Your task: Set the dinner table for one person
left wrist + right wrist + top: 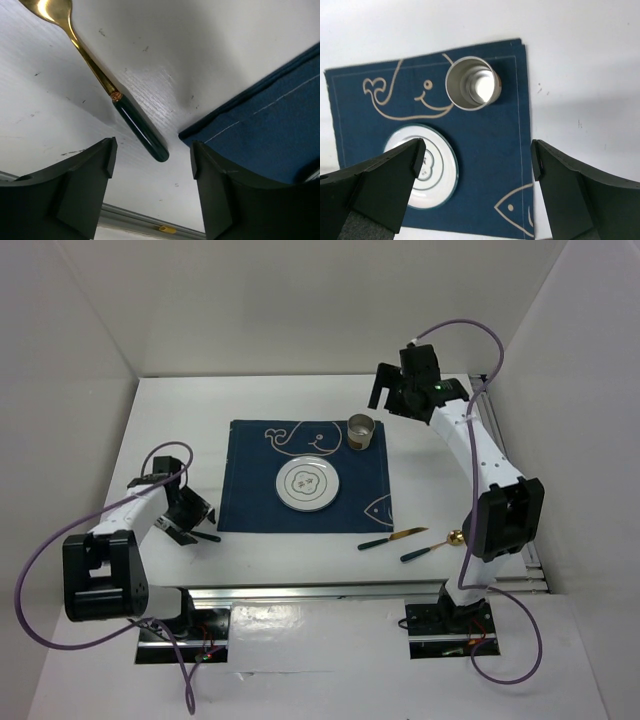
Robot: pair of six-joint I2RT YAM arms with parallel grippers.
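Observation:
The knife is still off the placemat. My right gripper needs to move back toward the bar next and go down to close on the gold knife's dark handle.
The white dinner table carries a navy placemat with a white plate and a metal cup on it. A gold utensil with a dark green handle lies on the table just left of the mat's near corner. My left gripper is low over it and open, the handle's end just ahead of the fingertips and untouched. My right gripper hangs open and empty above the mat, with the cup and plate below it.
A gold knife and a gold spoon, both dark-handled, lie on the table right of the mat's near corner. A metal rail runs along the table's near edge. White walls enclose the left, back and right.

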